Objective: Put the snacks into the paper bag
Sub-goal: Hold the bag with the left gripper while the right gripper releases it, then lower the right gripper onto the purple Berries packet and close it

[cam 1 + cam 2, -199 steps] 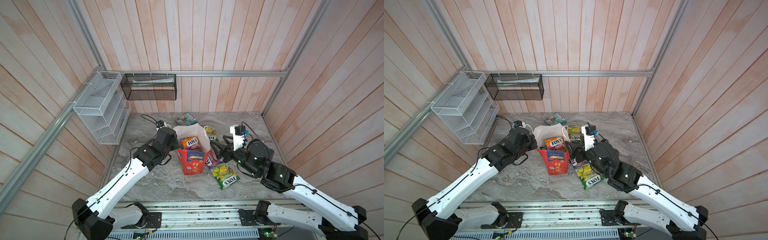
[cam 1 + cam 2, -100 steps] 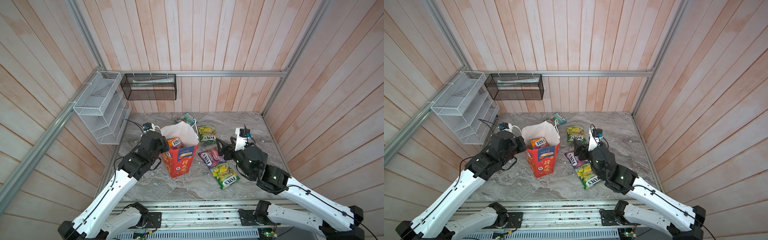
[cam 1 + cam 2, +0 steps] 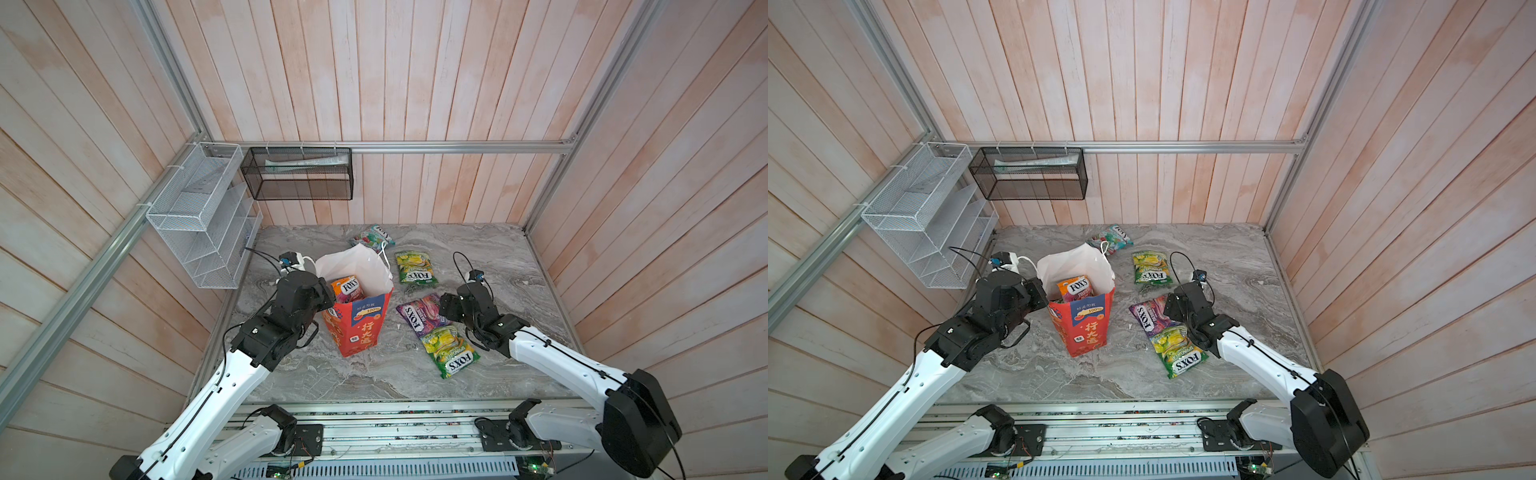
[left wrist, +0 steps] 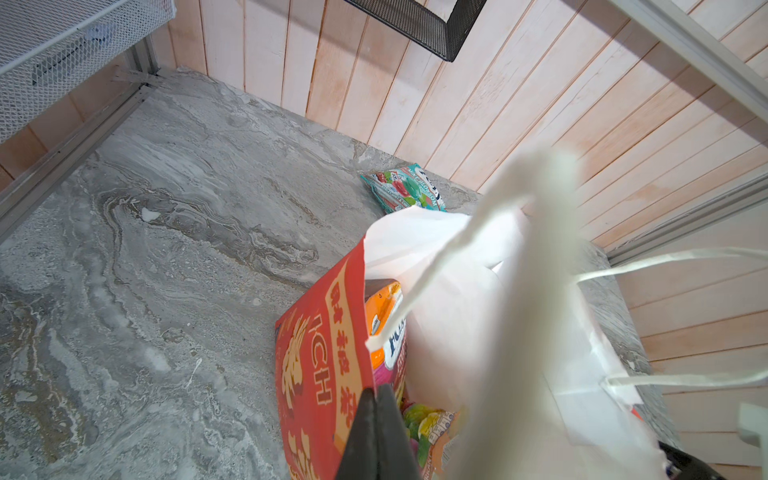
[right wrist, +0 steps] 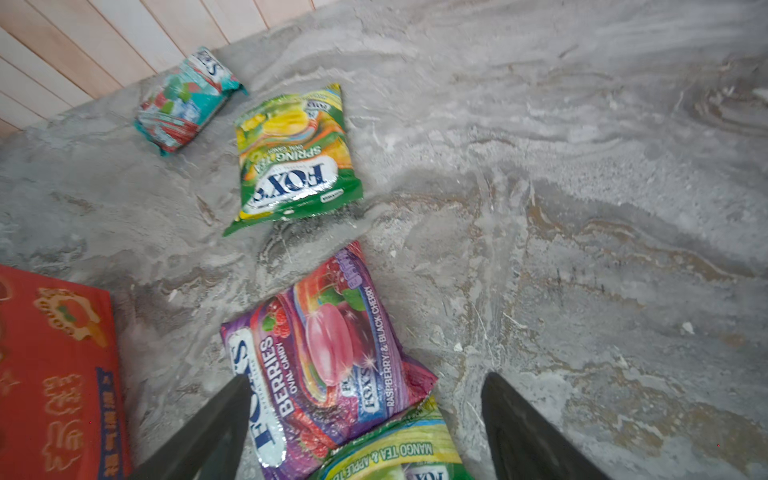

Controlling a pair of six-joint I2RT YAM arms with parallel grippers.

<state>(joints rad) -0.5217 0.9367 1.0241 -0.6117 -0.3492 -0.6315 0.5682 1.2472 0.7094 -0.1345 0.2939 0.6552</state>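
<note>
Since bare marble borders the purple pouch's edge away from the paper bag [image 5: 387, 324], I need to lower my open right gripper until its fingers straddle that edge, then close.
The red paper bag [image 3: 357, 328] [image 3: 1084, 330] stands upright and open at the table's middle left. An orange snack [image 3: 346, 288] [image 3: 1074, 286] and other pouches lie inside. My left gripper [image 4: 376, 392] [image 3: 328, 297] is shut on the bag's [image 4: 324, 332] near rim. On the marble to its right lie a purple snack [image 5: 324, 353] [image 3: 419, 313], a yellow-green one [image 5: 399, 453] [image 3: 451, 351], a green one [image 5: 295, 153] [image 3: 415, 268] and a teal one [image 5: 187, 99] [image 3: 372, 237]. My right gripper [image 5: 368, 380] [image 3: 446, 307] hangs open over the purple pouch, a finger on each side.
A white wire rack [image 3: 199, 232] hangs on the left wall and a black mesh basket [image 3: 299, 174] on the back wall. The bag's white cord handles [image 4: 436, 266] dangle close to the left wrist camera. Wooden walls enclose the marble table [image 3: 374, 374].
The bag has slid left with my left gripper holding its rim. My right gripper has drawn back from the bag, come over the purple pouch and opened a little wider.
</note>
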